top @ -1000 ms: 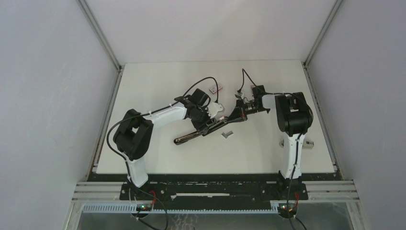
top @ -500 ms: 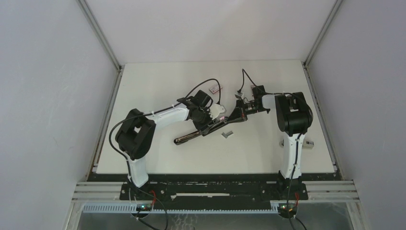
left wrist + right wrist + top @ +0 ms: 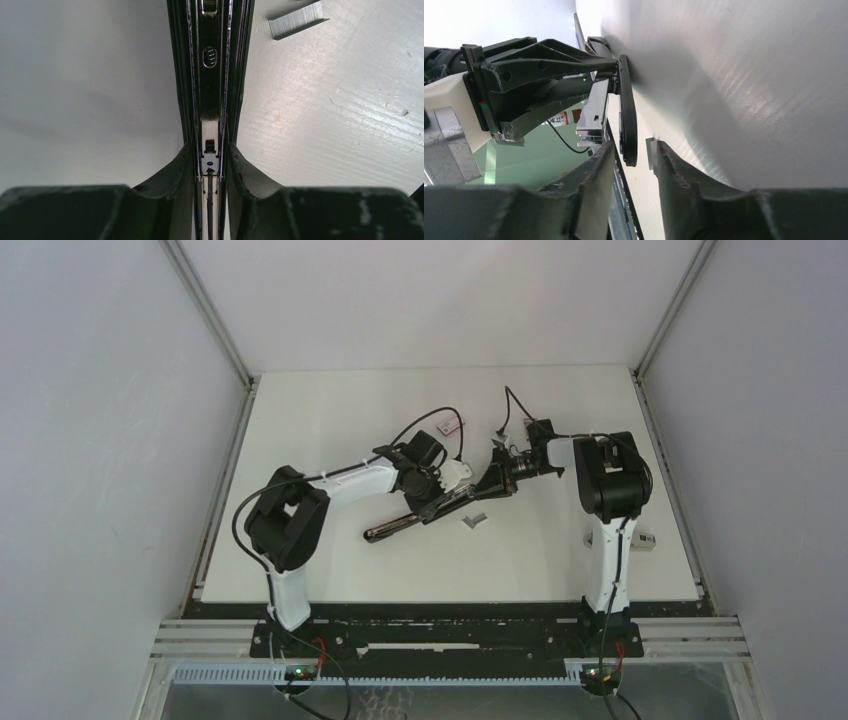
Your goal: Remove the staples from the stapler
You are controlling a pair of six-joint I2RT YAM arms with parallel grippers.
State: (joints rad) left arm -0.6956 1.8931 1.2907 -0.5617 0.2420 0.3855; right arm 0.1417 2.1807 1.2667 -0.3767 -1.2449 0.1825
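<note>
The far tabletop outward and to the left in the top view is empty, so my left gripper should carry the stapler there next and release it.
The black stapler (image 3: 420, 512) lies opened out on the white table. My left gripper (image 3: 438, 496) is shut on its open magazine channel (image 3: 210, 75), and both fingers (image 3: 172, 175) press the rails on either side. The staples (image 3: 476, 521), a short grey strip, lie loose on the table beside the stapler and show at the top right of the left wrist view (image 3: 298, 21). My right gripper (image 3: 499, 478) is at the stapler's raised far end. Its jaws stand apart round the black end piece (image 3: 627, 125), with table showing between the piece and the right finger (image 3: 674, 175).
A small reddish-and-white box (image 3: 452, 425) lies behind the left wrist. Another small box (image 3: 646, 540) lies near the table's right edge. Grey walls enclose the table on three sides. A black cable (image 3: 420, 420) loops over the left arm.
My left arm has shifted slightly to the right. The stapler, the staple strip and the right arm have not visibly moved.
</note>
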